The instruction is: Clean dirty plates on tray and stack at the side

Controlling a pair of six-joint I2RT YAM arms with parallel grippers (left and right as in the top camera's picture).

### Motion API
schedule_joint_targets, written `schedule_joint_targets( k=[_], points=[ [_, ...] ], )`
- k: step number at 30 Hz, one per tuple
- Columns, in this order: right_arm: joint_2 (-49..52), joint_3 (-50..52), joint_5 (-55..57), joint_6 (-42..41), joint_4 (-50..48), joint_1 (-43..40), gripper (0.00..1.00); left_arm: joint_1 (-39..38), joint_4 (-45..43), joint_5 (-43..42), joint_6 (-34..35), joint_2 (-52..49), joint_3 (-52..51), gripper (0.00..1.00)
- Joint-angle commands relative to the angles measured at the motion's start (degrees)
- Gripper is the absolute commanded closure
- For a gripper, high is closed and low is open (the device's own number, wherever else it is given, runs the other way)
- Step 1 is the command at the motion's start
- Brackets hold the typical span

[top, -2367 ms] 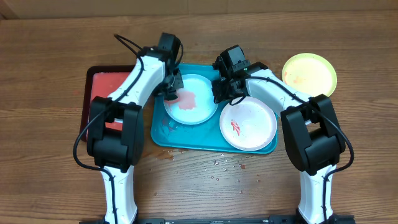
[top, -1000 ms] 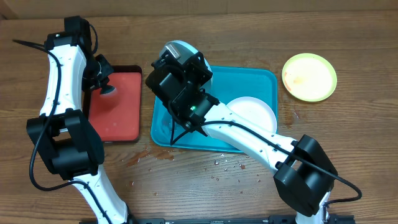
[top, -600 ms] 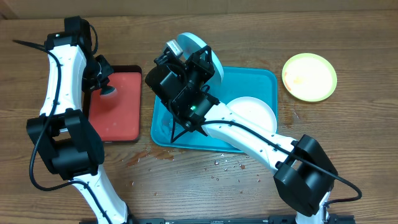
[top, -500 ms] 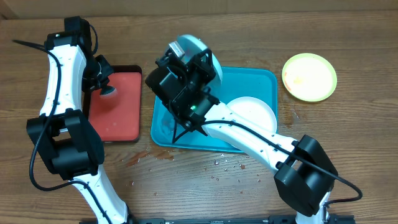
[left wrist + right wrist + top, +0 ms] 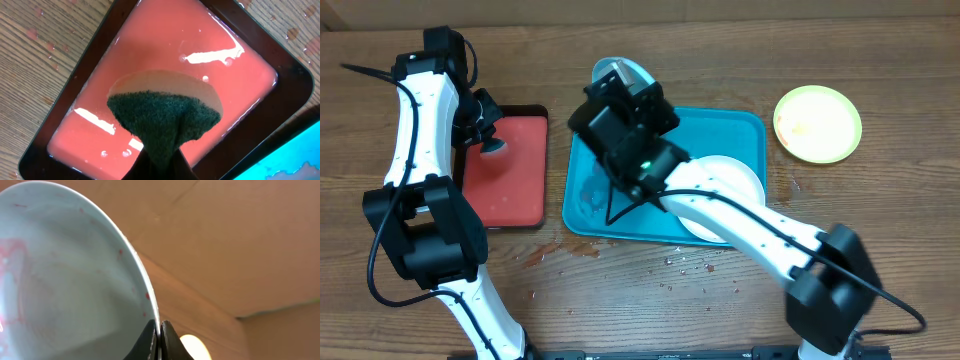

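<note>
I should swing my right gripper to the right in the overhead view next. Then I should turn the plate flat and lower it onto the yellow-green plate (image 5: 817, 124) (image 5: 195, 348).
My right gripper (image 5: 622, 84) is shut on the rim of the light blue plate (image 5: 617, 69) and holds it tilted on edge above the back left of the teal tray (image 5: 740, 125). In the right wrist view the plate (image 5: 65, 280) shows faint red smears and specks, and the gripper (image 5: 160, 330) pinches its edge. The white plate (image 5: 740, 178) lies in the tray, partly under my right arm. The yellow-green plate (image 5: 817, 122) sits on the table to the right. My left gripper (image 5: 160, 160) is shut on a dark green sponge (image 5: 165, 112) over the red tray (image 5: 165, 40).
The red tray (image 5: 510, 170) with a dark rim holds a thin pink liquid and lies left of the teal tray. Reddish smears mark the teal tray floor (image 5: 588, 198). Drops and crumbs dot the wood (image 5: 675, 262) in front of it.
The right arm has raised the light blue plate and carried it toward the back, tilting it more on edge. The left arm and sponge have moved left from the plate to over the red tray.
</note>
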State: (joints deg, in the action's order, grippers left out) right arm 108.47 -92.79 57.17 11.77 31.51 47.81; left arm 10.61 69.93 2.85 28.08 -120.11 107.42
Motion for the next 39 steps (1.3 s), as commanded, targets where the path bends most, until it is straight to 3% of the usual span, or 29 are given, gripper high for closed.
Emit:
schedule_joint_targets(
  k=[1, 3, 5, 12, 15, 21, 28, 39],
  points=[
    [-2.97, -0.92, -22.99, 1.86, 5.9, -4.02, 0.96, 0.2, 0.09, 0.72, -1.07, 1.6, 0.68, 0.96],
    [-2.64, -0.92, -35.82, 7.15, 11.47, -6.97, 0.96, 0.2, 0.09, 0.72, -1.09, 1.6, 0.68, 0.96],
    [-2.58, -0.92, -39.98, 5.77, 13.79, -10.32, 0.96, 0.17, 0.09, 0.7, -1.07, 1.6, 0.68, 0.96],
    [-3.26, -0.94, -40.48, -22.64, 13.38, -28.3, 0.96, 0.17, 0.11, 0.7, -1.09, 1.6, 0.68, 0.96],
    [-3.23, -0.94, -48.59, -26.82, 13.42, -37.4, 0.96, 0.2, 0.11, 0.7, -1.09, 1.6, 0.68, 0.96],
    [-2.93, -0.92, -66.49, -26.86, 14.29, -53.46, 0.96, 0.17, 0.09, 0.7, -1.07, 1.6, 0.68, 0.96],
    [-1.92, 2.01, -67.14, -29.66, 16.35, -65.83, 0.96, 0.17, -0.07, 0.55, -1.07, 1.6, 0.68, 0.96],
    [-1.86, 14.43, -63.67, -30.08, 3.61, -69.75, 0.96, 0.17, -0.76, 0.5, -1.07, 1.6, 0.68, 0.96]
  ],
)
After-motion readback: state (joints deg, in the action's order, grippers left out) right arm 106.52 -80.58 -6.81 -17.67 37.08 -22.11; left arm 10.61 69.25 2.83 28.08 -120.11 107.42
